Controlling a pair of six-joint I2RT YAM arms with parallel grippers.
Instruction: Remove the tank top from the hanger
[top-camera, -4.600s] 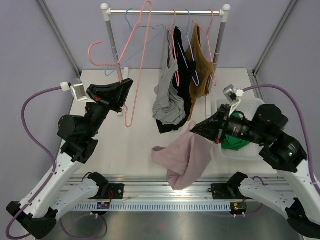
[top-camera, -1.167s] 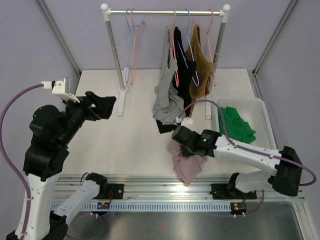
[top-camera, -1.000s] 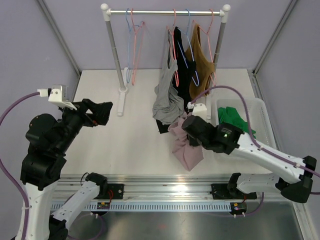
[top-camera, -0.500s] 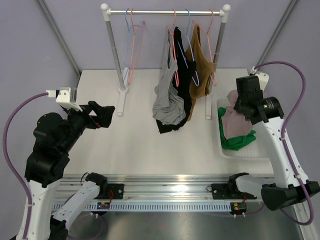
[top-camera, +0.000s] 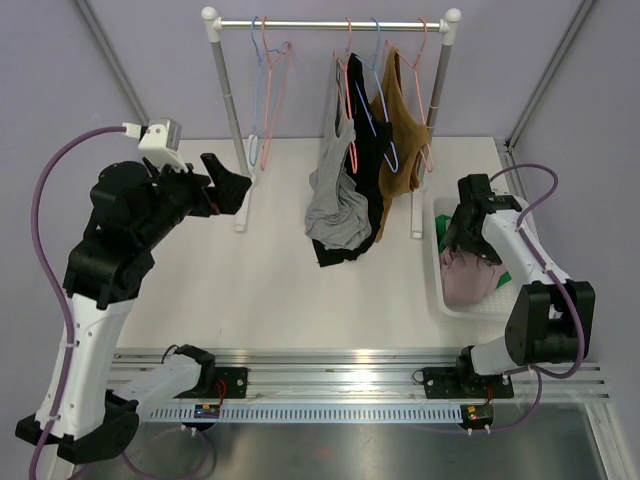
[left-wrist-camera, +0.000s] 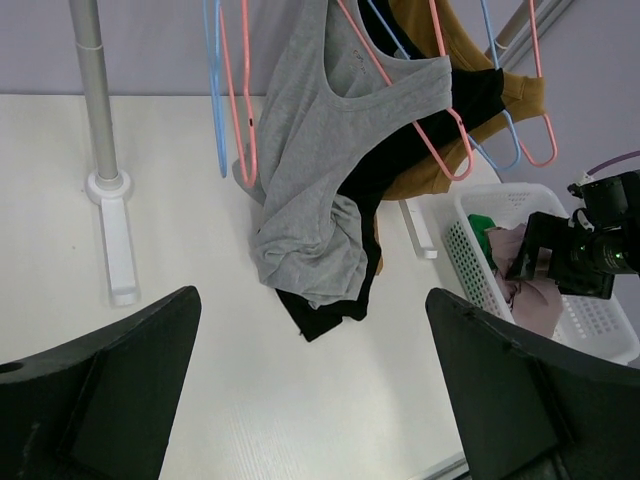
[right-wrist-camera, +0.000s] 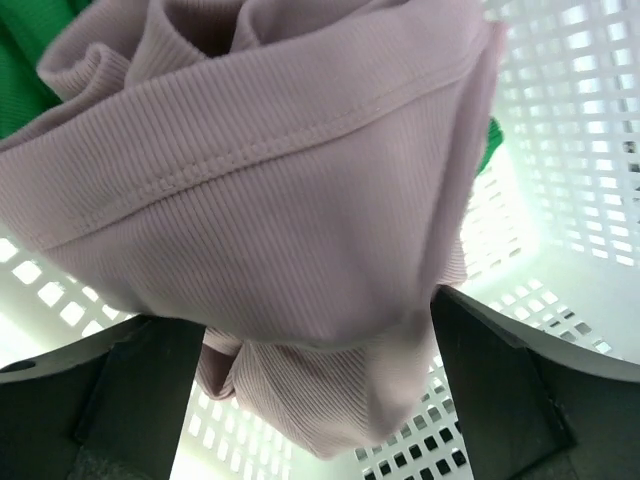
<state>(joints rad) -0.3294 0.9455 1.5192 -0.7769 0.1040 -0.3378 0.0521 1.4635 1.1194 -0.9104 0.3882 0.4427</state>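
I will next move my left gripper outward and to the right in the top view onto the grey tank top's pink hanger wire (top-camera: 348, 102) (left-wrist-camera: 438, 32), because that tank top is still hanging there.
The pink tank top (top-camera: 466, 278) lies bunched in the white basket (top-camera: 438, 292) on top of a green garment (right-wrist-camera: 30, 70). In the right wrist view the pink tank top (right-wrist-camera: 300, 200) fills the picture. My right gripper (top-camera: 462, 232) hovers just above it, and its jaws stand wide apart on either side of the cloth. Two bare hangers (top-camera: 264, 90), one pink and one blue, hang at the left of the rail. My left gripper (top-camera: 228, 182) is open and holds nothing, raised near the rack's left pole (top-camera: 232, 120).
Grey (top-camera: 335, 205), black (top-camera: 362, 150) and brown (top-camera: 400, 140) tank tops hang on hangers at the right of the rail, their hems touching the table. The rack's foot (left-wrist-camera: 118, 250) stands on the white table. The basket (left-wrist-camera: 600, 330) sits at the table's right edge.
My right arm carried the pink tank top from the table's front to the basket and opened its jaws over it. My left arm rose toward the rack.
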